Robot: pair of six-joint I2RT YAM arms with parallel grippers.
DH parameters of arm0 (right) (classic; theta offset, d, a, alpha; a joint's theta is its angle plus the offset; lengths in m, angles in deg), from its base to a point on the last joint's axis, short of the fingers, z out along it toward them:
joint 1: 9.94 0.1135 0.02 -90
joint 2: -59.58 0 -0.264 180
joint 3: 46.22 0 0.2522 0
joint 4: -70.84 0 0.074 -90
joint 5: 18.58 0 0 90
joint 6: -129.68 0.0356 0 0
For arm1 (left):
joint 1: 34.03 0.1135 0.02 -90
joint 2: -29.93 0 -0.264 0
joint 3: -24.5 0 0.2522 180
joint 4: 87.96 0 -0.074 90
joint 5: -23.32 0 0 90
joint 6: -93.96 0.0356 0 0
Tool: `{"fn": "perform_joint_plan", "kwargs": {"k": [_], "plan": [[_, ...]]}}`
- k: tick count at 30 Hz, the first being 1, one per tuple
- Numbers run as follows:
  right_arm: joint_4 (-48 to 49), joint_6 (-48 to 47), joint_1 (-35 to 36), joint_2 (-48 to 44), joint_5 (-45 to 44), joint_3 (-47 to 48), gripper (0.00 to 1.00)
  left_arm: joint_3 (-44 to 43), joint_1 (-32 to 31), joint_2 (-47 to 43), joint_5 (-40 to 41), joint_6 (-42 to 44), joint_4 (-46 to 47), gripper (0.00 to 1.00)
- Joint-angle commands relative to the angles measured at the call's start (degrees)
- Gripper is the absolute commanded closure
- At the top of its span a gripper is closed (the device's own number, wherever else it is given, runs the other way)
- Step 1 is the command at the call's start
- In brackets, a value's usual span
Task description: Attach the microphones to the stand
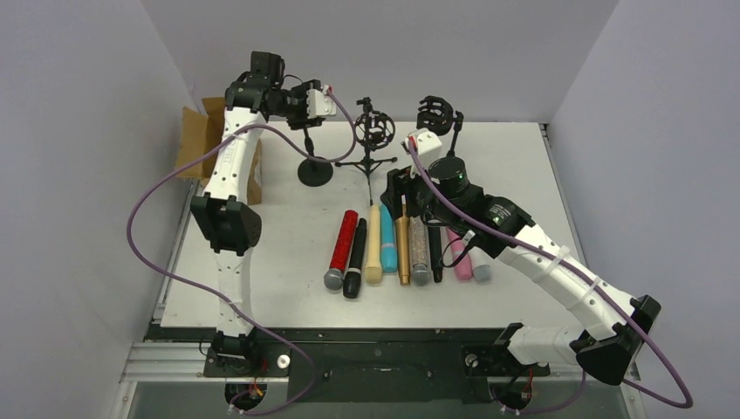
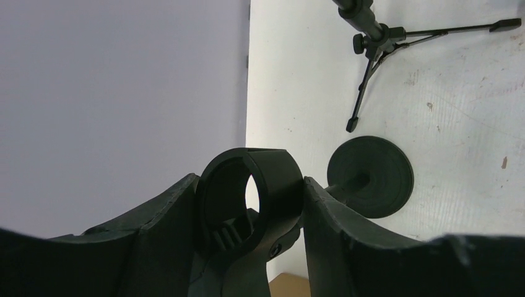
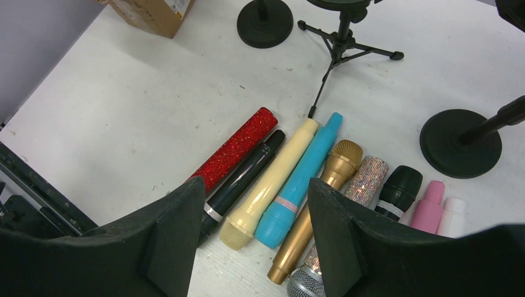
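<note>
The stand comes back toward my base onto the bare tabletop (image 1: 311, 250) beside the red microphone next, and my left gripper releases it there, since the spot is clear.
Nine microphones lie side by side mid-table: red (image 1: 343, 244), black (image 1: 355, 262), cream (image 1: 373, 255), teal (image 1: 387, 240), gold (image 1: 403, 253), glittery silver (image 1: 420, 253), black (image 1: 435, 255), pink (image 1: 460, 264), white (image 1: 479, 271). My right gripper (image 1: 397, 190) hovers open and empty over their far ends; in its wrist view the gripper (image 3: 255, 185) frames the cream (image 3: 272, 176) and teal (image 3: 303, 176) ones. My left gripper (image 1: 307, 103) is shut on the ring clip (image 2: 251, 195) atop the round-base stand (image 1: 315, 170). The clip is empty.
A tripod stand with a shock mount (image 1: 375, 131) stands at the back middle. Another round-base stand with a shock mount (image 1: 441, 113) is right of it. A cardboard box (image 1: 196, 140) sits at the far left edge. Grey walls close in on both sides.
</note>
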Motion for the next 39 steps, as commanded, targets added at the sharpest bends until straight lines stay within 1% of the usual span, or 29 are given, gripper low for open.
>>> {"fn": "perform_joint_plan", "kwargs": {"k": [1, 2, 4, 9, 14, 17, 21, 23, 25, 31, 33, 34, 35, 39], "plan": [[2.91, 1.10, -0.82, -3.08, 0.13, -0.87, 0.43, 3.55, -0.51, -3.14, 1.79, 0.43, 0.19, 0.75], [3.07, 1.18, -0.85, -3.13, 0.18, -0.90, 0.43, 3.74, -0.63, -3.49, 1.81, 0.43, 0.06, 0.82], [3.16, 1.17, -0.91, -3.23, 0.41, -0.99, 0.43, 3.67, -0.88, -4.45, 1.84, 0.93, -1.22, 0.87], [3.36, 1.17, -0.99, -3.77, 0.68, -1.95, 0.44, 5.06, -2.09, -9.56, 3.57, 5.54, -6.53, 0.88], [4.00, 1.44, -1.04, -4.38, 1.03, -3.75, 0.44, 9.32, -3.39, -15.86, 8.14, 10.14, -9.61, 0.88], [4.33, 1.60, -1.12, -4.63, 1.08, -4.98, 0.44, 10.50, -3.82, -19.57, 10.20, 11.36, -10.12, 0.90], [4.80, 1.93, -1.13, -4.82, 1.14, -6.24, 0.44, 11.59, -4.38, -23.10, 12.78, 12.30, -13.15, 0.91], [5.00, 1.99, -1.13, -4.96, 1.17, -6.93, 0.44, 13.87, -4.92, -25.69, 13.34, 12.33, -14.68, 0.91], [5.14, 1.93, -1.13, -5.13, 1.17, -7.59, 0.45, 18.18, -5.59, -29.19, 13.41, 11.49, -14.70, 0.92], [5.17, 2.00, -2.01, -4.94, 1.17, -8.88, 0.45, 40.83, -8.51, -42.95, 12.92, 6.53, -8.17, 0.92], [5.39, 2.28, -2.62, -4.78, 1.17, -9.34, 0.45, 45.78, -9.33, -46.46, 13.29, 3.36, -6.58, 0.92], [5.42, 2.33, -2.88, -4.65, 1.17, -9.54, 0.45, 46.96, -9.47, -48.25, 13.18, 2.11, -5.69, 0.93], [5.44, 2.39, -3.28, -4.57, 2.38, -9.67, 0.45, 49.20, -9.69, -49.08, 12.83, -1.01, -3.79, 0.93], [5.73, 2.18, -4.71, -4.22, 3.36, -11.20, 0.45, 53.29, -10.14, -53.02, 11.98, -6.44, 0.37, 0.93]]}}
